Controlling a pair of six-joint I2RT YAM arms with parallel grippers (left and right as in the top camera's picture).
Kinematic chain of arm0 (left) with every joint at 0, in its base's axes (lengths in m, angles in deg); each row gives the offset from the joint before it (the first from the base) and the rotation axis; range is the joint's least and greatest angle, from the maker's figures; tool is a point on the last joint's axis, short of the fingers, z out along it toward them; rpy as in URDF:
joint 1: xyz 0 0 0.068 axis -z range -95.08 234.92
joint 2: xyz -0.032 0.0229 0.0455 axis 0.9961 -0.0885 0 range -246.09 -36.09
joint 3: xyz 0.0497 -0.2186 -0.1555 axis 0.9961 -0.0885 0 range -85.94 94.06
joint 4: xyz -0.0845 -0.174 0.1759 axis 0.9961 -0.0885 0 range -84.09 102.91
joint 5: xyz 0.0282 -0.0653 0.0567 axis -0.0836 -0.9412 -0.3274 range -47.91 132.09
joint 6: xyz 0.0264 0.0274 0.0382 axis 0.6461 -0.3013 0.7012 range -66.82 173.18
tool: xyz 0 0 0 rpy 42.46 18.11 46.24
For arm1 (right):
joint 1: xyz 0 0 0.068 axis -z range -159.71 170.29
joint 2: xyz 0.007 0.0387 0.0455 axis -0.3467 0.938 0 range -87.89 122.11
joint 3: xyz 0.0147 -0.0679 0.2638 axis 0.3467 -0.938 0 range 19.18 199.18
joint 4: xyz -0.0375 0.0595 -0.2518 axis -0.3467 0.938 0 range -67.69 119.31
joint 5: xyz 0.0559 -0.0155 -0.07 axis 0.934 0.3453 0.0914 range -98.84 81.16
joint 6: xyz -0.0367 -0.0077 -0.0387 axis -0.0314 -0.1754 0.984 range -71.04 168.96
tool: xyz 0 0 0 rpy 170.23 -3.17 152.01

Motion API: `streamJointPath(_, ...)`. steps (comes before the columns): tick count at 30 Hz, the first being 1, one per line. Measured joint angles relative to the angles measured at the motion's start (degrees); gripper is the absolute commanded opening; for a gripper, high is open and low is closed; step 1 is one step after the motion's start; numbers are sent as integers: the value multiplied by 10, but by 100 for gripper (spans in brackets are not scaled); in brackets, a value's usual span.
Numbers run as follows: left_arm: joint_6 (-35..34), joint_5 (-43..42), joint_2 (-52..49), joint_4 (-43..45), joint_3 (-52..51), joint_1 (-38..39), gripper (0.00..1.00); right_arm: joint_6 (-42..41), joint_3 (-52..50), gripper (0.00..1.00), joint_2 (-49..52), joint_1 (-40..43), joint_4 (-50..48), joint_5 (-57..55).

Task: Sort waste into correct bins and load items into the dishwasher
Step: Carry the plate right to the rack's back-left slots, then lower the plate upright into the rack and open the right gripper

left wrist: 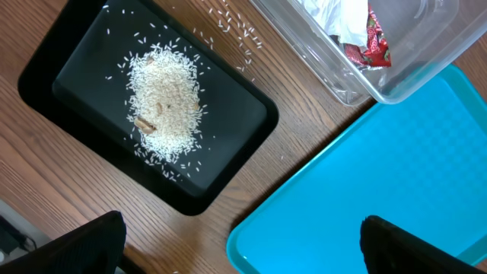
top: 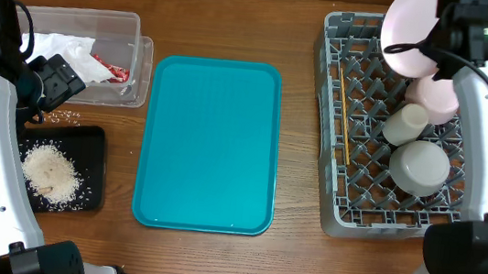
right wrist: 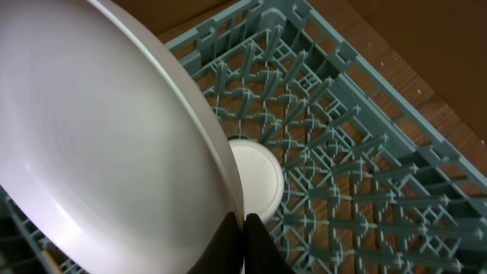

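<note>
The right gripper moves down and to its left in the overhead view onto the bare pegs by the chopsticks next and lets go of the plate, since the pegs lie below.
My right gripper (right wrist: 244,230) is shut on the rim of the large pale pink plate (right wrist: 99,137), which it holds tilted over the back of the grey dishwasher rack (top: 346,213). From overhead the plate (top: 409,27) covers part of the rack's far edge. In the rack sit a small pink bowl (top: 437,96), a white cup (top: 405,123), another bowl (top: 418,166) and chopsticks (top: 346,112). My left gripper (left wrist: 243,240) hangs open and empty above the table. It is between the black tray (left wrist: 68,46) of rice crumbs (left wrist: 163,95) and the clear tub (left wrist: 403,72). The tub holds the napkin (left wrist: 335,15) and red wrapper (left wrist: 373,46).
The teal serving tray (top: 209,142) lies bare in the middle of the table. A few loose rice grains (top: 64,116) are scattered on the wood between tub and black tray. The rack's upright pegs (right wrist: 342,114) stand under the held plate.
</note>
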Motion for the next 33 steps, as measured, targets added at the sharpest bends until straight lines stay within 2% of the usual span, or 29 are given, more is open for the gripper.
streamJointPath(6, 0, 0, 0, 0, 0, 0, 100, 10, -78, 4, 2, -24, -52, -21)
streamJointPath(14, 0, 0, 0, 0, 0, 0, 100, 12, -126, 4, 2, -59, -80, -38)
streamJointPath(26, 0, 0, 0, 0, 0, 0, 100, 14, -129, 4, 2, -62, -92, -125)
streamJointPath(33, 0, 0, 0, 0, 0, 0, 100, 14, -130, 4, 2, -62, -94, -104)
